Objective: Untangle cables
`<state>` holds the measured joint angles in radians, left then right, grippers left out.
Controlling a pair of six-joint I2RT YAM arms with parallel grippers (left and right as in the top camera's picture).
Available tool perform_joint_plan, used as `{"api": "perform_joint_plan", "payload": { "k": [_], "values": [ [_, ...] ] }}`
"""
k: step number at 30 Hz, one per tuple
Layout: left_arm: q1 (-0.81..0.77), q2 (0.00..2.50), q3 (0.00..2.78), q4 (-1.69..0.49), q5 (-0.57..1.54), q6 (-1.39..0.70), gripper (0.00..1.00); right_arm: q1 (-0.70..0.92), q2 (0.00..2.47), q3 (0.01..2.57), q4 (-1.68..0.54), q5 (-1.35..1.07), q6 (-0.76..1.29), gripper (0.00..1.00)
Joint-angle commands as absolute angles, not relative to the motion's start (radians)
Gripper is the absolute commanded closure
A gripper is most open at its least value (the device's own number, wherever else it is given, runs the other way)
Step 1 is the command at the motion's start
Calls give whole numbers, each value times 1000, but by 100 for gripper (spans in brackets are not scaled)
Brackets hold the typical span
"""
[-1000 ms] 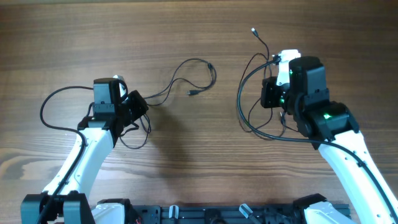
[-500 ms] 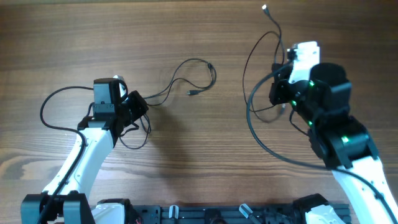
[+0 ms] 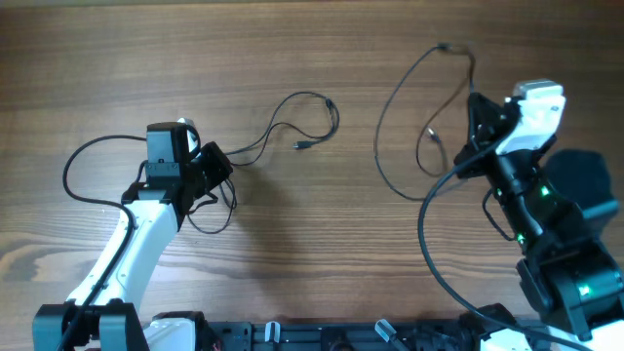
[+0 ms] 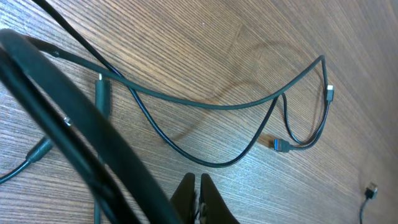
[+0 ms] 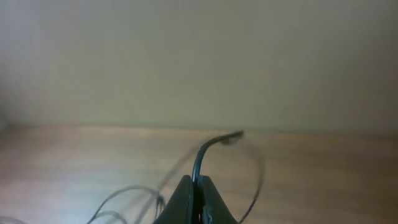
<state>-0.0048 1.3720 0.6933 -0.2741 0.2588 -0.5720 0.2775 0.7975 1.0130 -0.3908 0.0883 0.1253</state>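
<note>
The right gripper rises further next, then tilts down and lowers to the open wood, since its cable hangs apart from the left gripper's cable.
One thin black cable point(image 3: 292, 97) lies on the wood from my left gripper point(image 3: 224, 164) out to small plugs near the table's middle. In the left wrist view that cable point(image 4: 211, 106) loops just ahead of my left gripper point(image 4: 196, 182). Its jaws are shut tip to tip, and no pinched cord shows. My right gripper point(image 3: 478, 107) is raised at the right, shut on a second cable point(image 3: 390, 97). That cable arcs up and hangs in a wide loop. In the right wrist view this cable point(image 5: 205, 149) rises from between the shut jaws of my right gripper point(image 5: 196, 182).
Thick black arm leads curve beside each arm, one at the left point(image 3: 73, 166) and one at the right point(image 3: 429, 234). The left one also crosses the left wrist view point(image 4: 81, 143). A dark rack point(image 3: 292, 336) lines the front edge. A pale wall point(image 5: 199, 56) stands behind the table.
My right gripper has risen and swung right and back with its cable. The cable's loop has stayed about as near the left one and stretched taller. The left arm and its cable have not moved.
</note>
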Motion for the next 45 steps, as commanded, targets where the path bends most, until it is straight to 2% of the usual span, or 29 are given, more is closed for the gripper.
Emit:
{"api": "perform_joint_plan", "payload": {
  "k": [1,12,19,24,26,29,31,34,37,40,45],
  "values": [
    [-9,1377,691,-276,252,-557,96,273,781,1072,-387,229,102,96],
    [-9,1377,691,-275,252,-557,96,273,790,1158,-457,362,99,96],
    [-9,1377,691,-275,253,-557,96,270,920,1157,-806,770,562,95],
    [-9,1377,691,-275,252,-557,96,218,1124,1157,-1087,761,929,96],
    [-9,1377,691,-276,252,-557,96,194,1200,1157,-1129,736,1013,96],
    [-9,1377,691,-276,252,-557,96,147,1327,1157,-1110,671,1031,96],
    [-9,1377,691,-276,252,-557,95,121,1406,1157,-1069,663,1013,96],
    [-9,1377,691,-275,252,-557,95,75,1528,1157,-936,631,798,96],
    [-9,1377,691,-275,252,-557,95,48,1615,1157,-802,453,406,96],
    [-9,1377,691,-275,252,-557,95,23,1677,1157,-729,298,197,95],
    [-9,1377,691,-276,252,-557,96,-12,1736,1157,-692,199,66,86]
  ]
}}
